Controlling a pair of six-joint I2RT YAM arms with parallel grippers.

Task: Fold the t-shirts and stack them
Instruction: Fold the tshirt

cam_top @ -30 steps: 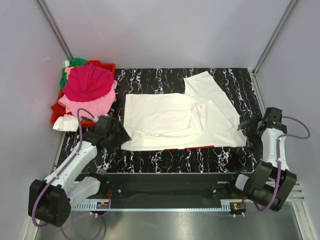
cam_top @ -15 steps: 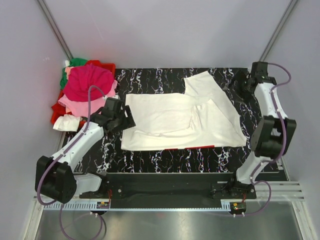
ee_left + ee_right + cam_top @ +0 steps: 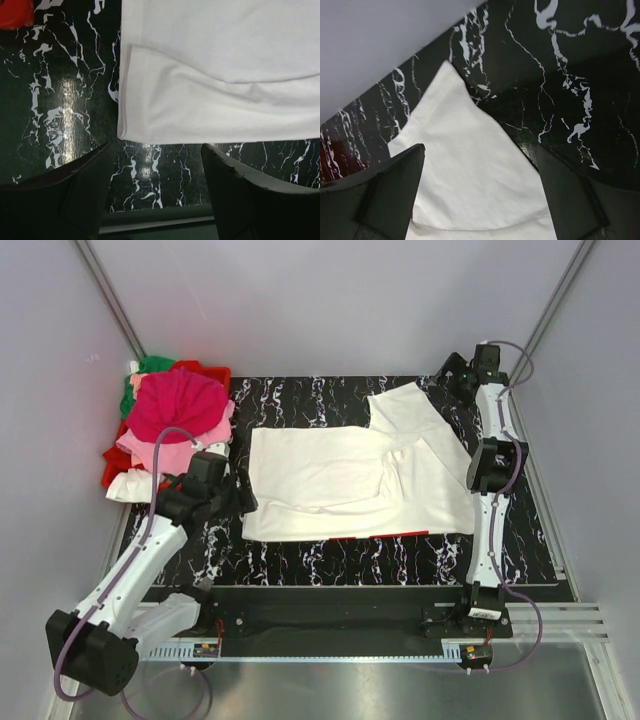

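Note:
My right gripper will next move down and left in the top view, onto the sleeve's edge beside the sleeve's tip, as that edge lies there.
A large white t-shirt [image 3: 350,480] lies spread on the black marbled table [image 3: 330,560], partly folded, with one sleeve [image 3: 405,405] pointing to the far right. A thin red strip shows along its near edge. My left gripper [image 3: 238,498] is open and empty, just off the shirt's near left corner [image 3: 130,125]; its jaws [image 3: 156,146] stand apart over bare table. My right gripper [image 3: 450,375] is open and empty above the sleeve's far tip; the sleeve [image 3: 465,165] lies between its fingers [image 3: 395,185]. Magenta, pink, green and white shirts [image 3: 175,410] are piled at the far left.
The pile of shirts sits on a red plastic bin [image 3: 212,372] at the table's far left corner; a red bit of it [image 3: 15,12] shows in the left wrist view. Grey walls enclose the table at back and sides. The table's near edge [image 3: 160,220] is close under the left gripper.
My right arm has swung from the table's near right side to the far right corner over the sleeve. My left gripper went up a little by the shirt's near left corner.

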